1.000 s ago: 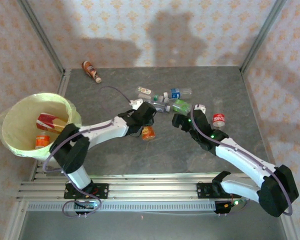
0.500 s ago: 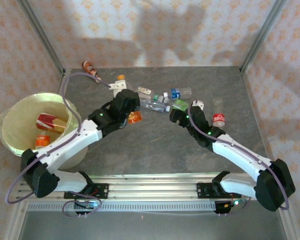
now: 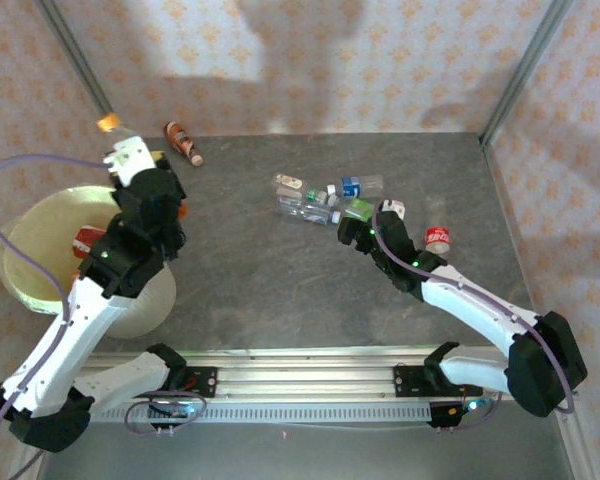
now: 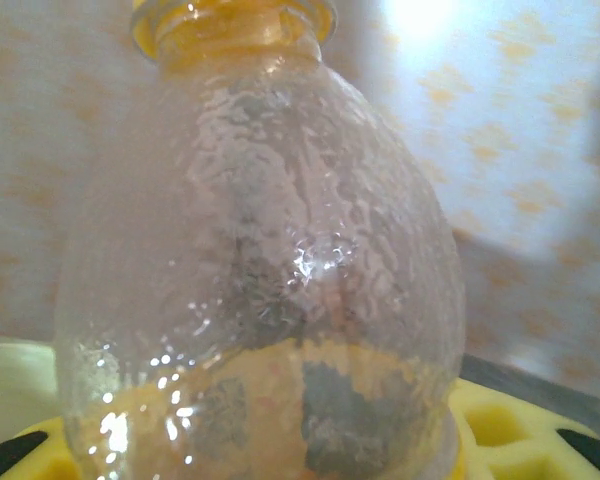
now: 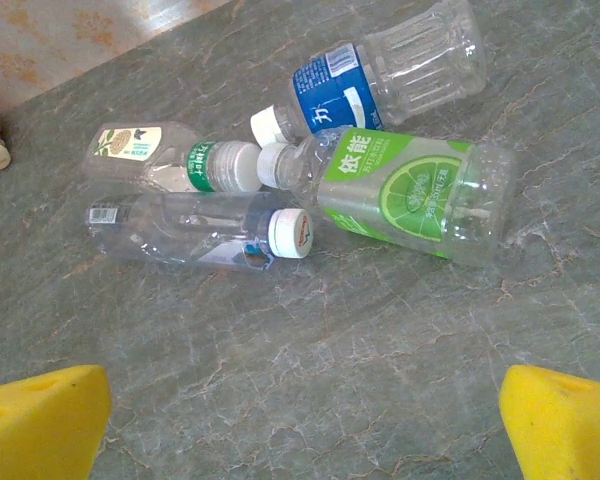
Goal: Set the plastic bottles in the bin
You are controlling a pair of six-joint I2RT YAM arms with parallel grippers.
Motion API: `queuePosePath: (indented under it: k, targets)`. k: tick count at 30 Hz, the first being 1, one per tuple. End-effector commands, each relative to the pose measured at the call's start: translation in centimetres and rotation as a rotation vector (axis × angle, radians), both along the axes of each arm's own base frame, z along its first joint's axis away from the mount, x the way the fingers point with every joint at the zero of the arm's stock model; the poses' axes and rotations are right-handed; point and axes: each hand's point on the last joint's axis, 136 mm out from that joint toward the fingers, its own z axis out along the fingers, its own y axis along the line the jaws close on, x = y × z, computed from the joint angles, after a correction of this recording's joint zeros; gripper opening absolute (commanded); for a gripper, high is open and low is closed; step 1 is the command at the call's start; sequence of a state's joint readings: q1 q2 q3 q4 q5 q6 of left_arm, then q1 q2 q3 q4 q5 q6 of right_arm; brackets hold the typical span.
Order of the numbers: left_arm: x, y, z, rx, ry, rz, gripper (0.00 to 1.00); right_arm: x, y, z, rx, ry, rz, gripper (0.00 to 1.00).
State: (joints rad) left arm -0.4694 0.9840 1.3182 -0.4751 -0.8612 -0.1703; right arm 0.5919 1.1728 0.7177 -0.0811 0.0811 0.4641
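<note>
I will swing the clear bottle back over the bin's opening with my left gripper and then lower it, because the opening is below the gripper and further back.
In the left wrist view a clear plastic bottle (image 4: pixel 260 250) with an orange cap sits between the yellow pads (image 4: pixel 500 425) of my left gripper (image 4: pixel 280 445), which is shut on it. From above, that gripper (image 3: pixel 132 162) holds the bottle (image 3: pixel 114 132) over the far right rim of the pale yellow-green bin (image 3: pixel 20 275). A red-labelled bottle (image 3: pixel 86 241) lies inside the bin. My right gripper (image 3: pixel 364 231) hangs open just short of a cluster of bottles. These are a lime-green labelled one (image 5: pixel 410 190), a blue-labelled one (image 5: pixel 380 75), a green-banded one (image 5: pixel 165 160) and a white-capped one (image 5: pixel 200 235).
A red-labelled bottle (image 3: pixel 437 239) lies to the right of my right arm. A brown and orange bottle (image 3: pixel 183 142) lies by the back wall. Metal frame posts stand at both back corners. Bare grey table stretches between the two arms.
My left arm has swung left from mid-table, carrying the orange-capped bottle up over the bin. The right gripper has edged slightly toward the bottle cluster.
</note>
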Motion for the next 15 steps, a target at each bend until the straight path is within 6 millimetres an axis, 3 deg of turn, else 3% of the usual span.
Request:
queuePosePath:
  k: [1,5,15]
  targets:
    - [-2.0,4.6,0.1,0.079,0.07,0.186,0.39,0.8,0.3,1.7,0.027,-0.034,-0.008,1.0]
    - [-3.2,8.1,-0.6,0.069,0.084,0.283,0.4,0.7,0.2,1.5,0.026,-0.026,-0.011,1.0]
    - [-7.3,16.1,-4.8,0.015,0.127,0.6,0.4,0.6,0.2,1.2,0.024,-0.015,-0.01,1.0]
